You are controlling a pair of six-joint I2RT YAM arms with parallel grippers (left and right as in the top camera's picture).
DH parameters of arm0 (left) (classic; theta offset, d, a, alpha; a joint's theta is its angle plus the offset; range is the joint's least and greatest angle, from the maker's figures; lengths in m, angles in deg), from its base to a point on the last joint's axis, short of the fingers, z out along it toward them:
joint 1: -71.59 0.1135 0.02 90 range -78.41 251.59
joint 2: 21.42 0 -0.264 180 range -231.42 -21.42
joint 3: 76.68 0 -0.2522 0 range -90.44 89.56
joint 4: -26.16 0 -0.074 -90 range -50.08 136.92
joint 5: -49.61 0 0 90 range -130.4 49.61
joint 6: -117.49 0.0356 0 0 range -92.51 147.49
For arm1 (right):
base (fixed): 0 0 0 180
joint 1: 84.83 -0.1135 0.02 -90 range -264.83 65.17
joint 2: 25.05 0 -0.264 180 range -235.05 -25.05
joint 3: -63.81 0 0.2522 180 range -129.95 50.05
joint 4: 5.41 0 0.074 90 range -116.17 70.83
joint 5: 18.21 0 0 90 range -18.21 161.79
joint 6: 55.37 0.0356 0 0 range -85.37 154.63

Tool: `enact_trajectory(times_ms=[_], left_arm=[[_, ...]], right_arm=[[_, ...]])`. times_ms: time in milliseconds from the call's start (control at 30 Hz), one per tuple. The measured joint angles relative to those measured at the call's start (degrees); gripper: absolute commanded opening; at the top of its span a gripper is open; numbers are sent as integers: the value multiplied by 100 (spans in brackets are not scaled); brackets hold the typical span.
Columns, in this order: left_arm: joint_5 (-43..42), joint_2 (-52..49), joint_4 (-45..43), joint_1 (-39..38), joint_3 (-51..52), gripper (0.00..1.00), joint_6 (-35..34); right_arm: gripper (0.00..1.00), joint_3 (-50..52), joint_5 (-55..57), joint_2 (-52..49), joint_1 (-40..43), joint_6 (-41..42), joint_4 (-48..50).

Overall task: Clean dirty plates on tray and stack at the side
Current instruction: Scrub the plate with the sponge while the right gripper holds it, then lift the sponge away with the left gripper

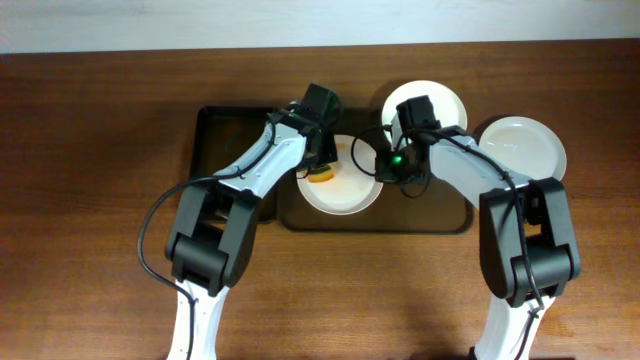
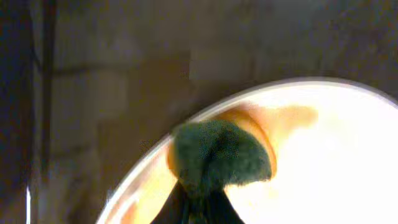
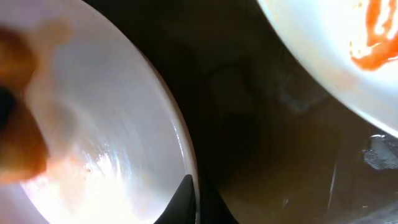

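My right gripper lifts next and carries the plate past the second plate. It then releases it down onto the clean-looking plate (image 1: 522, 148), since that one lies clear of the tray.
The dark tray (image 1: 235, 125) lies across the middle of the table. A white plate (image 1: 345, 188) sits on it, smeared orange. My left gripper (image 1: 322, 168) is shut on the yellow-green sponge (image 2: 217, 155) and presses it on this plate's left part (image 2: 323, 143). My right gripper (image 1: 385, 172) is shut on the same plate's right rim (image 3: 186, 155). A second plate (image 1: 450, 105) with a red sauce streak (image 3: 373, 43) sits at the tray's far right edge. A third, clean-looking plate (image 1: 522, 148) lies on the wood (image 1: 90, 200) right of the tray.
A narrower black tray part (image 1: 225, 150) shows at the left under my left arm. Both arms reach in over the tray from either side. The table's far edge meets a white wall (image 1: 150, 20).
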Motion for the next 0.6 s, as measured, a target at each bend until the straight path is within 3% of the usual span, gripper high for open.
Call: enact_trajectory(times_ms=[100,333,467,600], left_arm=[[-586,9,247,50,-11,0,-149],[-2632,-24,505,138,22,0,787],[-2758,286,634,531,-37,0,942],[-2557,1241,542,1220,-262,0,986]], right_arm=[[4,0,-7,0,2,-7,-2],[4,0,-15,-2,2,-7,-33],[4,0,-17,-2,2,-9,-33],[5,0,-17,-2,2,-9,-31]])
